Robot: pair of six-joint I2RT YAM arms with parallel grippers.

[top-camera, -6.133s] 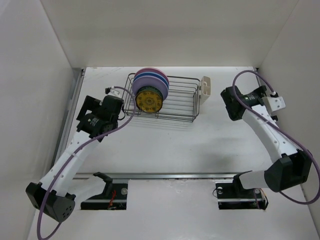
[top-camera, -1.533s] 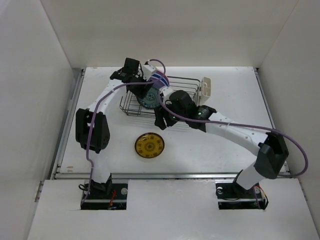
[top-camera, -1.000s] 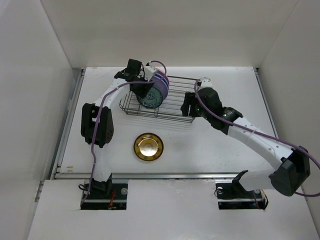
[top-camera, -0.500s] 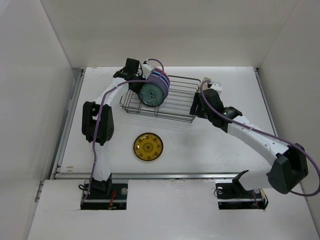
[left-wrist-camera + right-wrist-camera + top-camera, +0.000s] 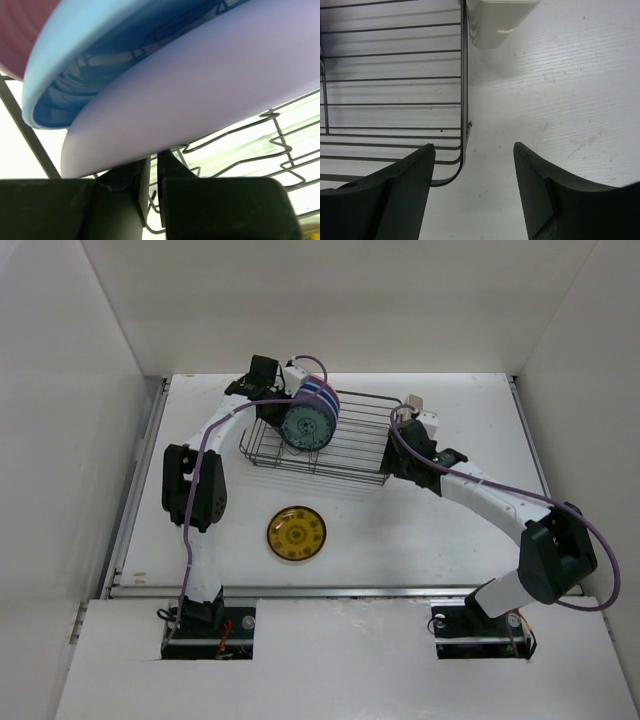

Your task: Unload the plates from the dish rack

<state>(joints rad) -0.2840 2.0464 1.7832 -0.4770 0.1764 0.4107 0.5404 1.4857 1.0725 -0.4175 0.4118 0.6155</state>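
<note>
The yellow plate point(image 5: 296, 533) already lies on the tabletop. Next, my left gripper lifts the teal plate from the rack point(image 5: 350, 455), moves back, lowers it onto that plate and releases.
The dish rack point(image 5: 350, 455) holds upright plates at its left end, the teal patterned one point(image 5: 305, 427) in front. In the left wrist view they are pink point(image 5: 25, 25), blue point(image 5: 100, 50) and lavender point(image 5: 210, 85), above the rack wires point(image 5: 280, 145). My left gripper point(image 5: 287, 400) point(image 5: 153, 160) is shut just under the lavender rim, which hides its tips; only wire and table show through the slit. A yellow patterned plate point(image 5: 296, 533) lies flat on the table. My right gripper point(image 5: 400, 435) point(image 5: 472, 146) is open at the rack's right end, the corner wire point(image 5: 462, 75) between its fingers.
A cream utensil cup point(image 5: 411, 401) point(image 5: 497, 17) hangs on the rack's right end, just ahead of my right gripper. White walls close in the table at the left, back and right. The left arm arches over the table's left side to the rack's back corner.
The left gripper has shut beside the stacked plates. The right arm has drawn back from the rack's front to its right end, still open. The yellow plate has gone from the rack to the table.
</note>
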